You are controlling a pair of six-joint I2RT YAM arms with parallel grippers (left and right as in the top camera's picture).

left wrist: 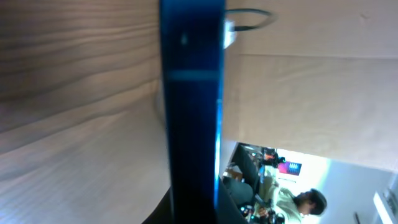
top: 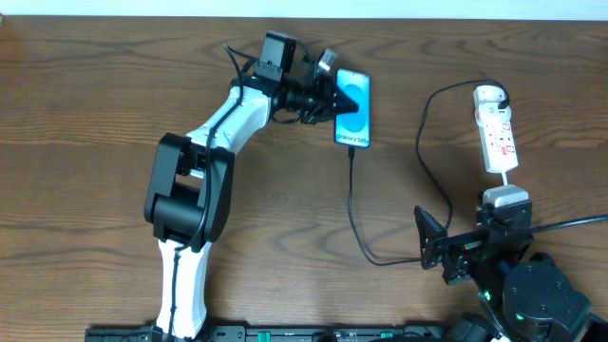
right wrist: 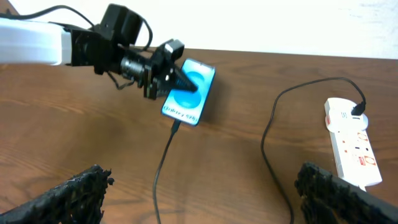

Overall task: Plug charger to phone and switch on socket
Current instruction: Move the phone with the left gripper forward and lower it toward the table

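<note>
The bare wood [top: 339,160] beside the charger's tip is below my left gripper and back from it, so my left gripper should go down and slightly back to let go of the phone.
My left gripper holds the phone [top: 359,122] up above the far middle of the table, blue screen up. My left gripper [top: 334,100] is shut on its left edge. In the left wrist view the phone [left wrist: 189,112] is a dark blue slab edge-on between the jaws of the left gripper [left wrist: 194,210]. The thin black charger [top: 353,209] runs from the phone's near end, and its tip sits at the phone's bottom edge [right wrist: 176,126]. The white socket [top: 497,133] lies at the far right. My right gripper [top: 436,252] stands open and empty over the charger, near the front edge.
The charger cable [right wrist: 268,143] loops from the socket [right wrist: 352,148] back toward the right gripper [right wrist: 205,208], passing below it. A white cord leaves the socket's near end under the right arm. Bare wood lies left of the left arm.
</note>
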